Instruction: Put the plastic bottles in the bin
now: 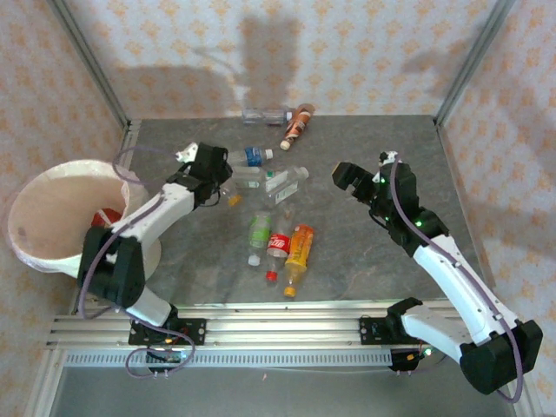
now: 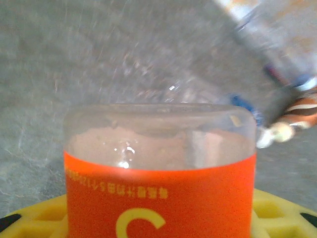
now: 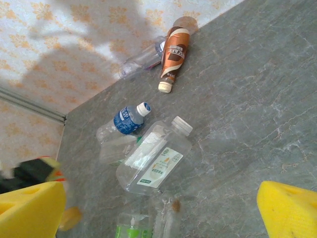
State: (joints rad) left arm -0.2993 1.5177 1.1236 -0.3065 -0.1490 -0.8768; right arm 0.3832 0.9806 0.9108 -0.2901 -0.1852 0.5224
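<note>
The bin's opening (image 1: 71, 210) is beyond the table's edge from the left gripper, so the left gripper needs to lift away from the pile, move over the bin's rim and release the bottle.
My left gripper (image 1: 221, 184) is shut on a clear plastic bottle with an orange label (image 2: 158, 193), gripped between yellow pads (image 2: 280, 213); its orange cap (image 1: 234, 200) pokes out below the fingers. Around it lie a blue-labelled bottle (image 1: 252, 156), a clear white-labelled one (image 1: 287, 181), and green (image 1: 259, 230), red (image 1: 278, 244) and orange-filled (image 1: 300, 248) bottles. By the back wall rest a brown bottle (image 1: 297, 124) and a clear one (image 1: 265, 114). The bin (image 1: 35, 243) stands at the left. My right gripper (image 1: 352, 180) hangs open right of the pile, over bare table (image 3: 156, 161).
Patterned walls with metal corner posts (image 1: 91, 65) close in the grey table (image 1: 382, 252). The bin sits off the table's left edge, beside my left arm (image 1: 130, 230), with something red (image 1: 108, 215) inside. A rail (image 1: 278, 330) runs along the near edge.
</note>
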